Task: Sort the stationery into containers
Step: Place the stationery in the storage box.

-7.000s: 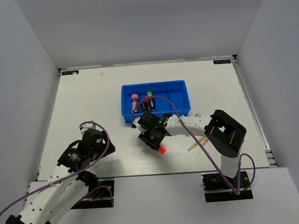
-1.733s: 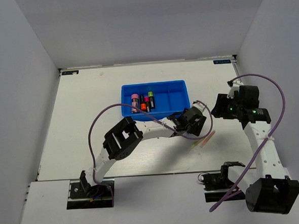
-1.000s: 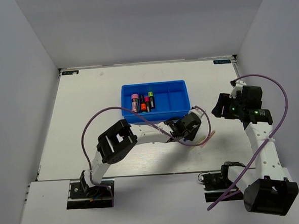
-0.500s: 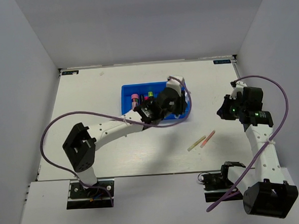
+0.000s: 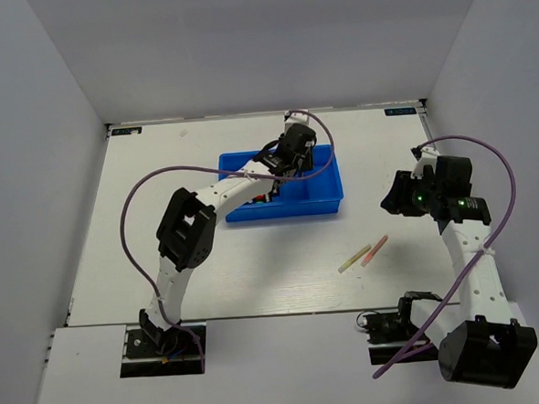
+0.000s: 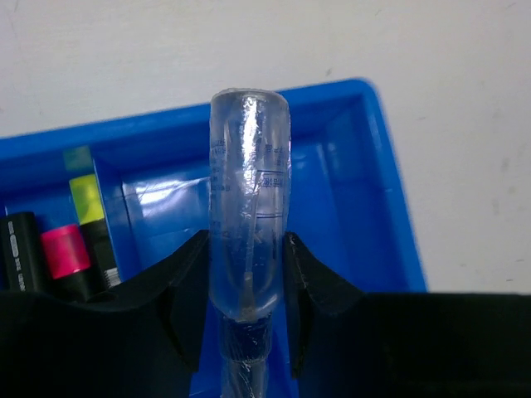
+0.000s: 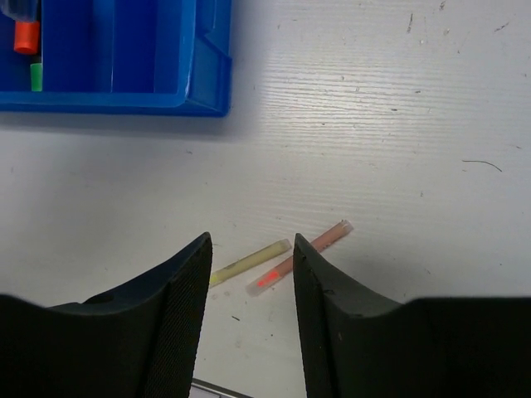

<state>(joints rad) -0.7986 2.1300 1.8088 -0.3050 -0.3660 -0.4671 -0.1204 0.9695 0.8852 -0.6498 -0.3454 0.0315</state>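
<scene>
The bare section of the blue tray beside the highlighters is below the left gripper, so the gripper will next lower the clear pen-like tube into it and release the tube where there is free space.
My left gripper (image 6: 246, 249) is shut on a clear, pen-like tube (image 6: 249, 199) with a dark blue part near its base. It hangs over the blue tray (image 6: 357, 95), above a bare compartment. In the top view that gripper (image 5: 294, 151) sits at the tray's (image 5: 284, 210) far rim. Highlighters with a pink cap (image 6: 65, 253) and a yellow-green cap (image 6: 85, 197) lie in the left compartments. My right gripper (image 7: 251, 249) is open and holds nothing. It hovers above a pink stick (image 7: 299, 257) and a pale-yellow stick (image 7: 249, 262) lying on the table.
From the right wrist, the tray's corner (image 7: 207, 91) shows at the upper left with an orange cap (image 7: 26, 37) and a green cap (image 7: 36, 76) inside. In the top view the two sticks (image 5: 364, 256) lie between the tray and the right arm (image 5: 434, 196).
My left arm has swung from the table near the sticks up over the tray to its far rim, carrying the tube. The right arm has risen and pulled back to the right.
</scene>
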